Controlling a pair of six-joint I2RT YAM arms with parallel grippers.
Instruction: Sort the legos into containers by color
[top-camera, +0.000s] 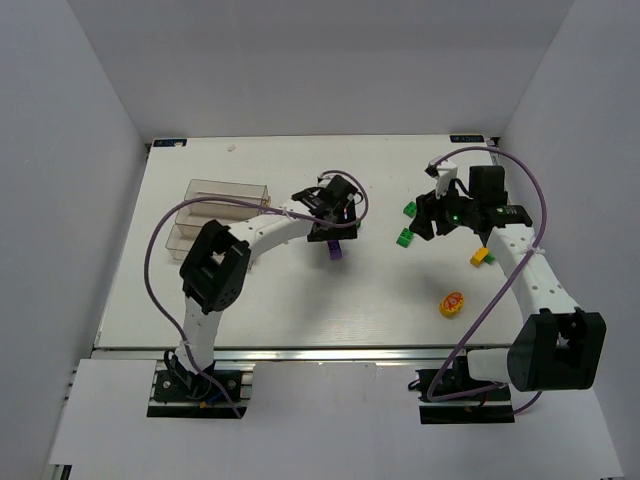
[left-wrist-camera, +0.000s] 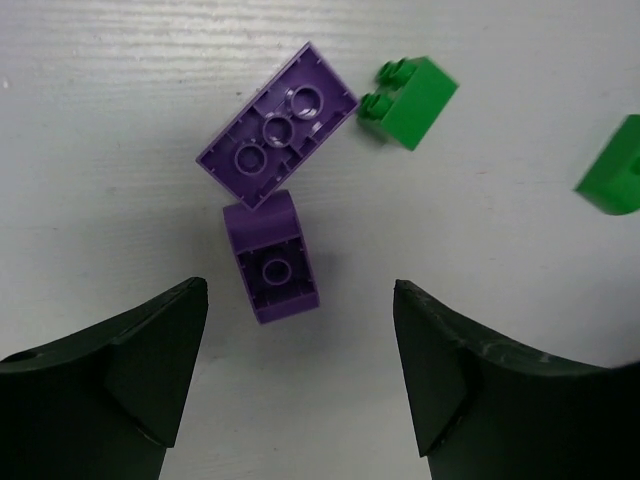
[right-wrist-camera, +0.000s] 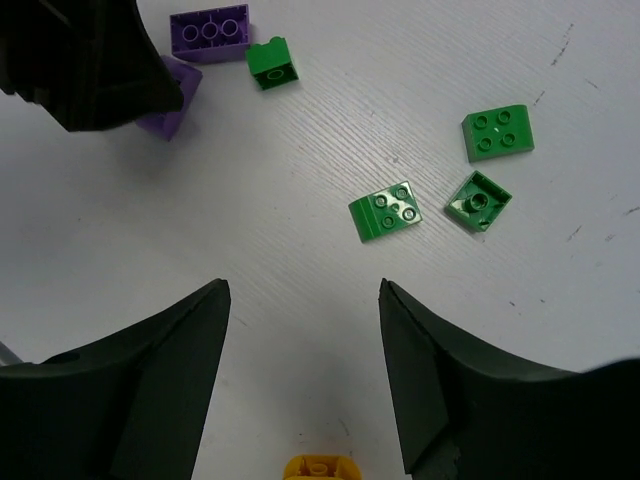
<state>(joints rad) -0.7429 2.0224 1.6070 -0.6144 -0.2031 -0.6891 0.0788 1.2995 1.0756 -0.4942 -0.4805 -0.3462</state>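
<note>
The small purple lego's near end (left-wrist-camera: 279, 281) sticks out clear of the longer purple lego (left-wrist-camera: 277, 125), so my left gripper lowers over it and closes on it next.
My left gripper (top-camera: 333, 230) is open and empty, just above the table. A small purple lego (left-wrist-camera: 271, 257) lies upside down just ahead of its fingertips, touching a longer purple lego (left-wrist-camera: 277, 125). A green lego (left-wrist-camera: 412, 98) lies beyond them. My right gripper (top-camera: 435, 220) is open and empty over the table; a yellow lego (right-wrist-camera: 320, 468) lies under it. Three green legos (right-wrist-camera: 386, 211), (right-wrist-camera: 479, 199), (right-wrist-camera: 497, 133) lie ahead of it. The clear containers (top-camera: 215, 215) stand at the far left.
A round yellow-orange piece (top-camera: 452, 304) lies near the front right. In the right wrist view the left gripper (right-wrist-camera: 80, 60) fills the top left corner, next to the purple legos (right-wrist-camera: 209, 28). The left arm (top-camera: 255, 235) passes beside the containers.
</note>
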